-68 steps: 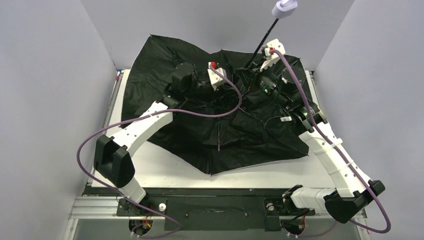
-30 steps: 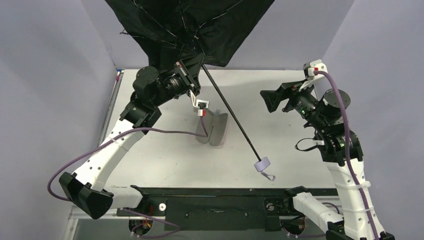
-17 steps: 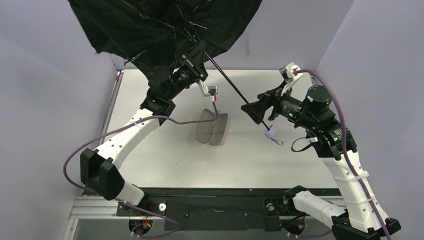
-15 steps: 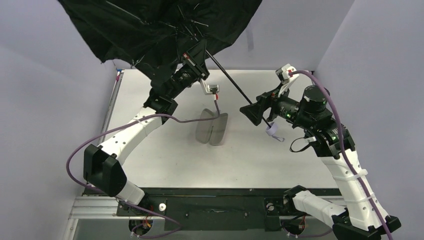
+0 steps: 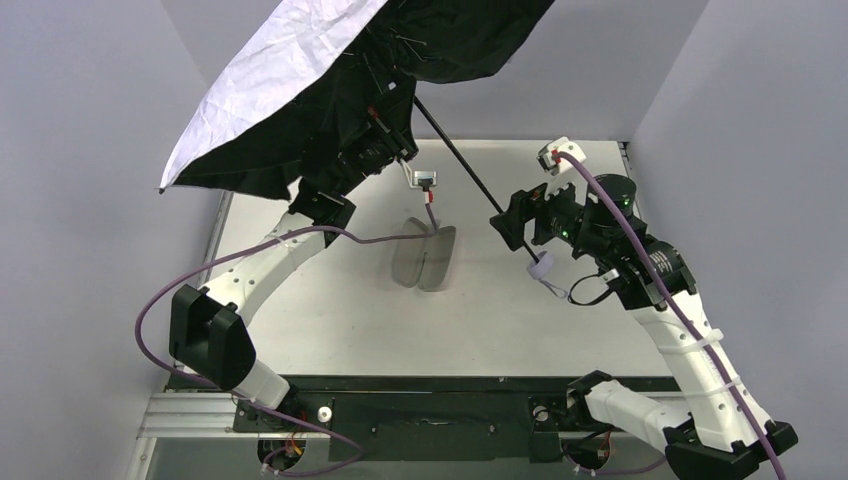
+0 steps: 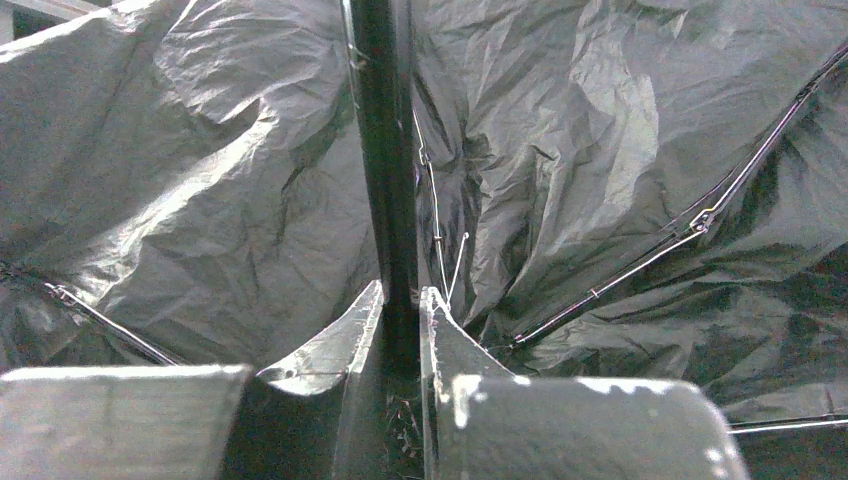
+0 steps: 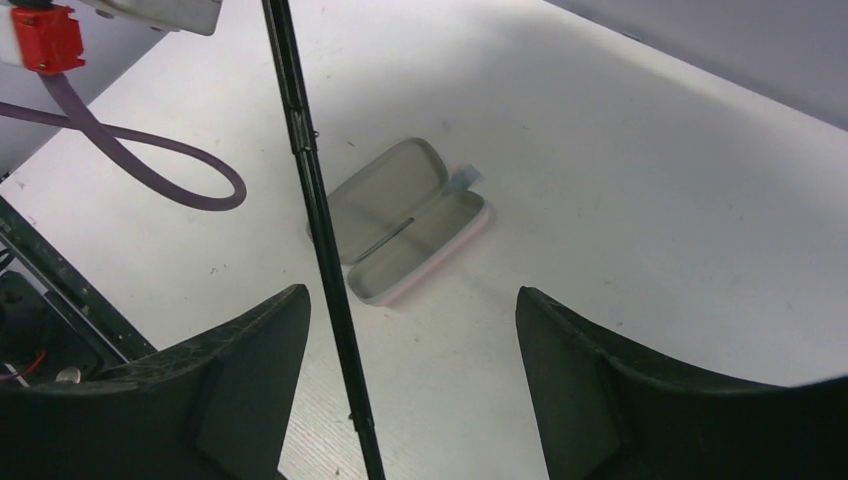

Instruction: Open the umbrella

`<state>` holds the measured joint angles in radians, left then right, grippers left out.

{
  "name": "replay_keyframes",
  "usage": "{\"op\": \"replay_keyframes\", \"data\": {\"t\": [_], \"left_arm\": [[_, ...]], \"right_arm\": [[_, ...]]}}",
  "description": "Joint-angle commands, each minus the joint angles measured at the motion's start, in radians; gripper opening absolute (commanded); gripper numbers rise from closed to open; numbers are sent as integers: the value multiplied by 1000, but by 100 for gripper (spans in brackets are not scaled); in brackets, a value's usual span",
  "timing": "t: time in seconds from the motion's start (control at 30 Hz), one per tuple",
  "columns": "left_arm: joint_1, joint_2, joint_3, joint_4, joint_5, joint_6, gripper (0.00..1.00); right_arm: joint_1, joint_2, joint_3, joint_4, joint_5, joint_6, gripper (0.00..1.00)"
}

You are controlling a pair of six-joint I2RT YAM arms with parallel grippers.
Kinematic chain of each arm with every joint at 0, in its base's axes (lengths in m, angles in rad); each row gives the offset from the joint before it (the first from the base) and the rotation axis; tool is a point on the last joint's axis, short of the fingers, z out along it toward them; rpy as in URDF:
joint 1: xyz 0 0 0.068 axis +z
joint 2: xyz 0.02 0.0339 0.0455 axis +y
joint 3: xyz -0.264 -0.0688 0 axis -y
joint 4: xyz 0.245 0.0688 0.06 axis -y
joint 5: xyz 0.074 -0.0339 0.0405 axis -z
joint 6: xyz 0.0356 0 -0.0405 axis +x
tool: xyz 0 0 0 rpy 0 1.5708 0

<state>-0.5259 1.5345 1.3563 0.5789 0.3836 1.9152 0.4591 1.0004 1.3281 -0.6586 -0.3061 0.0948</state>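
The stem's lower part is still beyond my right gripper's open fingers, so next my right gripper needs to move in and close on it before my left gripper, under the umbrella's canopy (image 6: pixel 600 150), will open its fingers to let go of the thin black stem.
The umbrella (image 5: pixel 270 75) is spread open and held up over the table's far left; its pale outer side shows at the left and its black inner side faces down. My left gripper (image 5: pixel 386 122) is shut on the thin black shaft (image 6: pixel 385 190) right under the canopy (image 6: pixel 600 150), and the left wrist view shows both fingers (image 6: pixel 340 350) pressed on it. The shaft (image 5: pixel 460 170) slants down to the lavender handle (image 5: pixel 541 267). My right gripper (image 5: pixel 509 222) is open just short of the lower shaft (image 7: pixel 318 230), which runs beyond its fingertips (image 7: pixel 240 370) without a grip.
The pink clamshell case (image 5: pixel 425 258) lies open on the white table (image 5: pixel 330 320), pale grey inside, also in the right wrist view as the case (image 7: pixel 410 220). My left arm's purple cable (image 7: pixel 150 165) loops near it. Grey walls close in the sides and back.
The canopy has swung round, so its pale outer side now shows at the left. The right gripper has shifted slightly along the shaft near the handle, and its jaws have stayed open.
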Motion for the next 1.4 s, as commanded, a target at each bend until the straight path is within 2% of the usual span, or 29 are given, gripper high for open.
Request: {"op": "replay_keyframes", "data": {"t": [0.0, 0.17, 0.33, 0.47, 0.53, 0.6, 0.63, 0.7, 0.77, 0.8, 0.83, 0.87, 0.9, 0.93, 1.0, 1.37], "left_arm": [[11, -36, 35, 99, 37, 3, 0], [19, -13, 69, 102, 24, 4, 0], [30, -9, 78, 93, 11, 4, 0], [40, -16, 69, 95, 13, 1, 0], [42, -22, 59, 100, 18, -1, 0], [46, -25, 49, 108, 22, -3, 0], [46, -26, 47, 110, 23, -3, 0], [47, -27, 40, 118, 22, -3, 0], [49, -27, 39, 119, 20, -4, 0], [52, -29, 38, 119, 19, -3, 0], [53, -28, 37, 119, 19, -3, 0], [55, -29, 36, 118, 18, -3, 0], [56, -30, 34, 116, 17, -4, 0], [57, -31, 33, 117, 16, -1, 0], [60, -31, 29, 115, 18, 3, 0], [70, -7, 20, 156, 46, 20, 0]], "right_arm": [[5, 34, -15, -28, -28, -35, 69], [6, 52, -55, -76, -103, -55, 57], [5, 65, -84, -104, -162, -66, 52], [6, 72, -82, -117, -195, -66, 41], [6, 78, -81, -122, -226, -58, 29], [6, 85, -82, -123, -258, -44, 12], [6, 90, -86, -124, -266, -41, 10], [6, 97, -90, -134, -291, -28, 13], [6, 102, -95, -143, -315, -21, 21], [5, 101, -98, -145, -324, -18, 31], [6, 102, -102, -150, -324, -12, 35], [5, 102, -104, -153, -329, -10, 36], [5, 106, -106, -161, -336, -17, 31], [5, 106, -106, -165, -347, -21, 11], [5, 105, -106, -176, -344, -26, 0], [47, 117, -81, -287, -333, -149, 0]]}}
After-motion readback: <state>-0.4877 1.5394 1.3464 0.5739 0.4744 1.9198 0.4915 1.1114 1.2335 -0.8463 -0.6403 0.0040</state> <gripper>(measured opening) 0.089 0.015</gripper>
